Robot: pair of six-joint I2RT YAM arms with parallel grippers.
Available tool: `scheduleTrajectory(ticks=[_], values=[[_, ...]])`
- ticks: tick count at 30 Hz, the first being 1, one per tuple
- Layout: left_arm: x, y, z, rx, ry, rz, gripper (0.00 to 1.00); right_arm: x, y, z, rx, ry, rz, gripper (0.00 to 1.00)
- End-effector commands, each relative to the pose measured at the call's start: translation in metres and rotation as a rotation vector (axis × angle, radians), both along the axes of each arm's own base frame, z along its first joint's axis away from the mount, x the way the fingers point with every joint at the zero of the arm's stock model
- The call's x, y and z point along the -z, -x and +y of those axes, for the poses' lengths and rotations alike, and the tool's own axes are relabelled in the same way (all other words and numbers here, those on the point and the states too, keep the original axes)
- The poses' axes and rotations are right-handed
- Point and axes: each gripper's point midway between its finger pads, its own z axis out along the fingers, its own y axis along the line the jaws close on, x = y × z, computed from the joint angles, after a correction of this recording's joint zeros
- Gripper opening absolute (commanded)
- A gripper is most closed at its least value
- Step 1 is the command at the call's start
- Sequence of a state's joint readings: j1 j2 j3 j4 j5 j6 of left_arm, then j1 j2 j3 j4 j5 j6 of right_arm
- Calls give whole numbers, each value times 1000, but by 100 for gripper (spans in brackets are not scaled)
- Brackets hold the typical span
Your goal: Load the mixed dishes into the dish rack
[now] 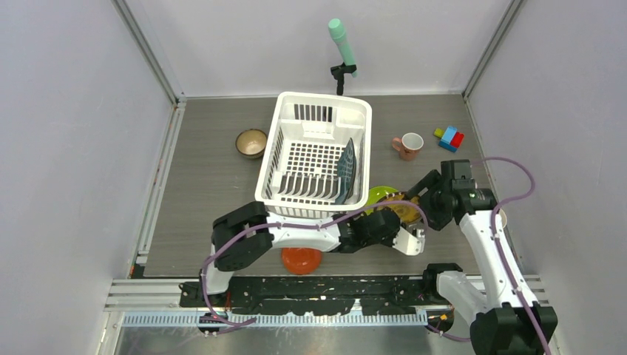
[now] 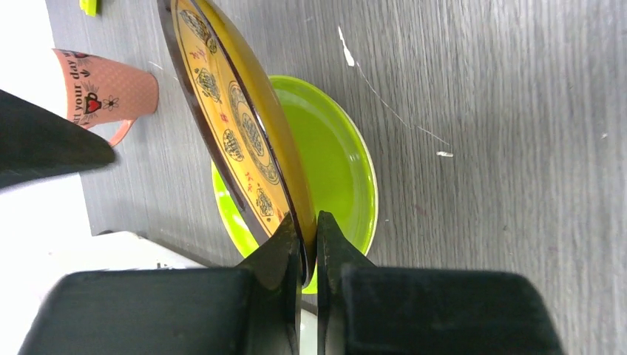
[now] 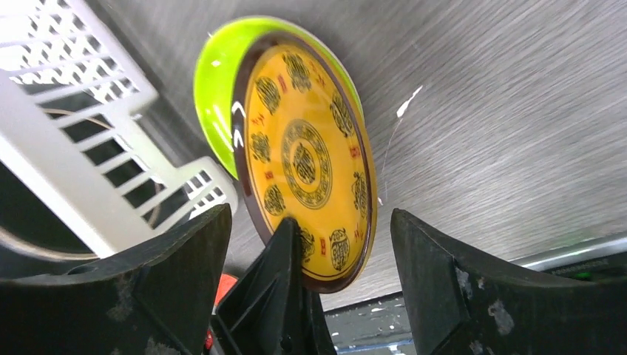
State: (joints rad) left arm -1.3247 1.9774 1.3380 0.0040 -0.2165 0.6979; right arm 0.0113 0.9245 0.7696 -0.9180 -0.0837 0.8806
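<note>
The left gripper rises, swings left in the top view, and lowers next to release the yellow plate in the dish rack's slots beside the teal plate, since they stand empty.
My left gripper is shut on the lower rim of the yellow patterned plate, which stands on edge, tilted over a lime-green plate lying on the table. In the top view the left gripper holds the yellow plate just right of the dish rack. My right gripper is open, one finger on each side of the yellow plate and neither touching it. A dark teal plate stands in the rack. The red-orange dish lies partly under the left arm.
A small brown bowl sits left of the rack, and a pink mug stands right of it. Coloured toy blocks lie at the far right. A mint-green cylinder on a black stand rises behind the rack.
</note>
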Motion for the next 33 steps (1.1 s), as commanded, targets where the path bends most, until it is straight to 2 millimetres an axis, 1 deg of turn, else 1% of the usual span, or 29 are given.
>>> scheduleTrajectory(ticks=[1,2,3,4,5,6,8,9,11,13,15,17,20,22,24,26,27,29,31,33], values=[[-89,6,-15,-23,244,52,0,-49,0,-31,66,159,-101,86],[-97,7,-13,-37,269,65,0,-65,2,-38,94,189,-136,86],[-105,9,-12,-48,289,85,0,-72,3,-41,111,204,-152,86],[-114,9,-11,-70,322,108,0,-87,5,-49,159,226,-193,86],[-127,9,-10,-103,370,139,0,-98,8,-57,226,243,-227,87],[-135,10,-10,-132,403,172,0,-111,7,-60,258,244,-270,87],[-145,17,-7,-151,426,244,0,-137,6,-64,312,228,-377,87],[-155,20,-5,-172,459,284,0,-150,6,-67,347,221,-431,87],[-173,22,2,-227,515,349,0,-173,6,-70,369,219,-522,88],[-194,24,14,-279,566,393,0,-195,11,-77,394,238,-583,89],[-218,27,31,-331,628,440,0,-205,14,-82,406,265,-606,90],[-245,30,50,-371,712,487,0,-208,17,-86,415,284,-609,90],[-282,37,79,-403,829,560,0,-204,17,-86,414,290,-601,89],[-297,37,99,-443,884,608,0,-198,17,-85,410,286,-588,90],[-306,27,124,-525,933,646,0,-189,15,-83,402,278,-575,90],[-306,12,143,-622,971,678,0,-182,14,-81,396,272,-560,90],[-301,2,152,-681,980,695,0,-179,13,-80,392,270,-555,89],[-289,-16,164,-814,992,730,0,-171,12,-78,385,261,-537,89],[-275,-32,171,-941,975,750,0,-165,10,-77,379,256,-525,89],[-267,-47,173,-1003,974,721,0,-160,9,-76,375,255,-513,89]])
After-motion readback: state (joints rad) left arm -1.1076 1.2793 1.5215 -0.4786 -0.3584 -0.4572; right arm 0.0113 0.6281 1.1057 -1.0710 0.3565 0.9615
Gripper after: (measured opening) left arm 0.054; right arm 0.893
